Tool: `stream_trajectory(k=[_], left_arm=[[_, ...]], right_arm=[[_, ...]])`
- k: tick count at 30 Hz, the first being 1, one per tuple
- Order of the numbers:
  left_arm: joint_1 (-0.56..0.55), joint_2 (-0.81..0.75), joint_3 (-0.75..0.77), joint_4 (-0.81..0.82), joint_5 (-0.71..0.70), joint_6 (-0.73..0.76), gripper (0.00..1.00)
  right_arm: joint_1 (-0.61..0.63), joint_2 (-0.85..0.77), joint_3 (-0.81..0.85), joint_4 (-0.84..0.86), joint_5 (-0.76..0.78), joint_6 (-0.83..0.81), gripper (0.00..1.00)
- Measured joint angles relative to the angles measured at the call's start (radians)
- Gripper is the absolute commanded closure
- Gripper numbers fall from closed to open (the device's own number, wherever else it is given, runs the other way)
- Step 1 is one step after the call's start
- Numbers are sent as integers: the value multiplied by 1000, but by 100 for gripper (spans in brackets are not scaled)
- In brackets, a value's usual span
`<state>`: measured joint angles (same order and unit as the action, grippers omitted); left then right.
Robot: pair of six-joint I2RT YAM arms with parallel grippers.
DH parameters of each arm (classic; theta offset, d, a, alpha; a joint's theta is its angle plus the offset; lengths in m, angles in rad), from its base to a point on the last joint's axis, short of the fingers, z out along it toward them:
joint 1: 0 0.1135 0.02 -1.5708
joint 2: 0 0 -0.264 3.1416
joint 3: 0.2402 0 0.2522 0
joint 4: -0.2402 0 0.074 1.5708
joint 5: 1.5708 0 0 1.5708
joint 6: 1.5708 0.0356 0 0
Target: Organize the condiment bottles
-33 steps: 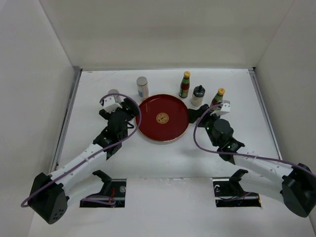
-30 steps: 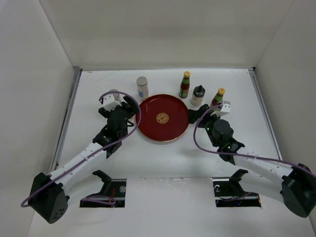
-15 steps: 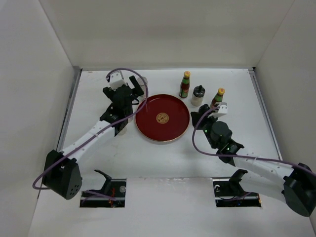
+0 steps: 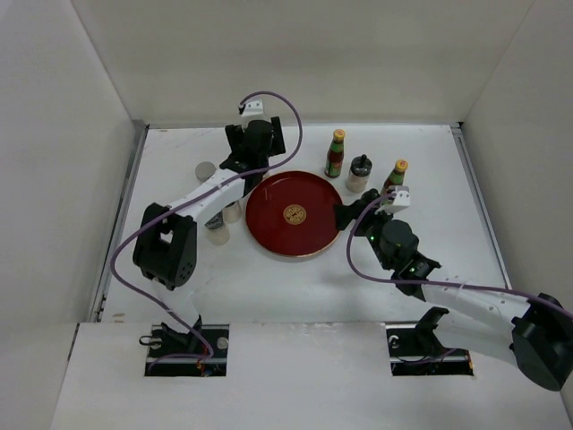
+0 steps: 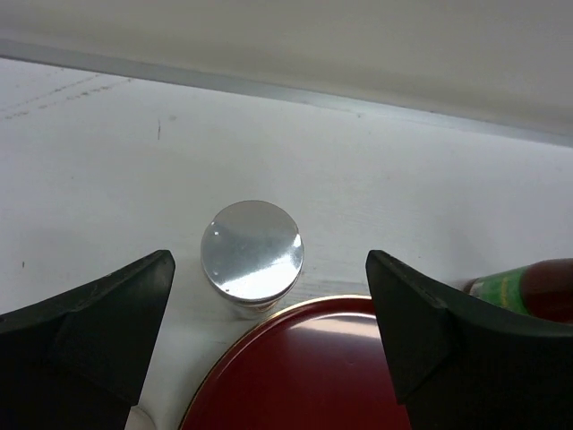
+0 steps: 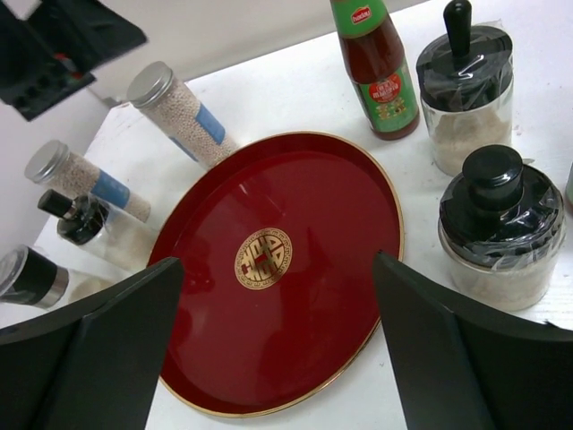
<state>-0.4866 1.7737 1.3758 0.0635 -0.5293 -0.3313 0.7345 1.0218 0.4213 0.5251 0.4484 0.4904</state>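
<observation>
The shaker stands upright below my left gripper, between its two open fingers, so next the gripper needs to lower until they are on either side of the shaker's silver cap (image 5: 252, 250) and then close them.
My left gripper (image 4: 253, 152) is open and hovers over a silver-capped shaker (image 5: 252, 248) that stands upright just beyond the far-left rim of the red plate (image 5: 304, 376); the jaws stand wide on either side of it, not touching. My right gripper (image 6: 277, 269) is open and empty at the plate's right edge (image 4: 354, 215). A dark red sauce bottle (image 4: 336, 152), a black-topped shaker (image 4: 359, 173) and a second sauce bottle (image 4: 395, 176) stand behind the plate on the right. The right wrist view shows two black-topped shakers (image 6: 466, 85) (image 6: 501, 228).
The round red plate (image 4: 269, 202) with a gold emblem lies mid-table. Left of it are another silver-capped shaker (image 4: 205, 170) and two more small bottles (image 4: 218, 235), partly under my left arm. White walls enclose the table on three sides.
My left arm has swung from the plate's left side up to the far side, above the silver-capped shaker. My right gripper has edged left toward the plate.
</observation>
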Motion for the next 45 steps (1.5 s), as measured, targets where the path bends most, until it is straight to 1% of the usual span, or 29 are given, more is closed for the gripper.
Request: stream_trajectory(k=[2,6,11,13,20,22,25,27,32,38,41,45], left_arm=[[2,46,39,-27,0,5,10],[2,103,78,-58,-11,15,11],[10,140,100,-76,-25,21,16],[14,155,106,-76,-27,20,22],[34,212,139,-75,-27,17,55],[34,212,139,-76,-28,17,60],[33,204,129,-69,-32,19,62],[29,172,94,-63,-37,26,62],[-3,14,-8,-48,-84,72,63],[-95,-165,-69,44,-103,90,64],[-137,-180,-89,74,-93,80,64],[-162,-121,-101,75,-66,67,64]], right_arm=[[0,0,0,0,0,0,2],[0,0,0,0,-8,0,1],[0,0,0,0,-16,0,0],[0,0,0,-1,-17,0,0],[-2,-6,0,-1,-19,0,0],[-2,-6,0,-1,-19,0,1],[-2,-6,0,-1,-20,0,1],[-2,-6,0,0,-21,0,1],[-2,1,0,-1,-32,0,1],[-3,0,0,0,-37,1,1],[-8,-1,0,0,-38,3,1],[-9,-1,0,0,-38,4,1]])
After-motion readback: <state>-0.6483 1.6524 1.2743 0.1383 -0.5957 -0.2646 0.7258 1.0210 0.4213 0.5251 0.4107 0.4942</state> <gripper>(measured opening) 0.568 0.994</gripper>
